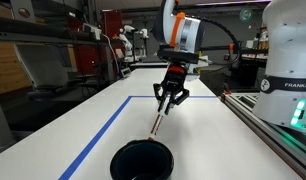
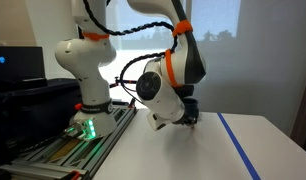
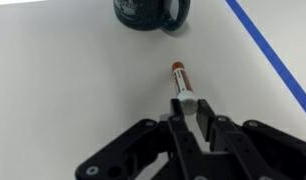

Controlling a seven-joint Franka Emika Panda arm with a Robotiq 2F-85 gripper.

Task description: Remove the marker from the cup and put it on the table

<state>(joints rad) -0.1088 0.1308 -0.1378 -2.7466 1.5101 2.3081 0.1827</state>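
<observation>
The bare tabletop beside the cup is below my gripper. My gripper should next move down and away from the black cup to let go of the marker.
My gripper is shut on the marker, a thin stick with a whitish body and an orange-red end. It holds the marker by its white end, the red end hanging down above the white table. In the wrist view the marker sticks out from between the fingers, pointing toward the black cup at the top edge. The cup stands in front of the gripper, near the bottom of an exterior view. In an exterior view from behind, the gripper is partly hidden by the arm.
Blue tape lines run across the table. A grey rail with the white robot base runs along one side. Shelves and lab clutter stand at the back.
</observation>
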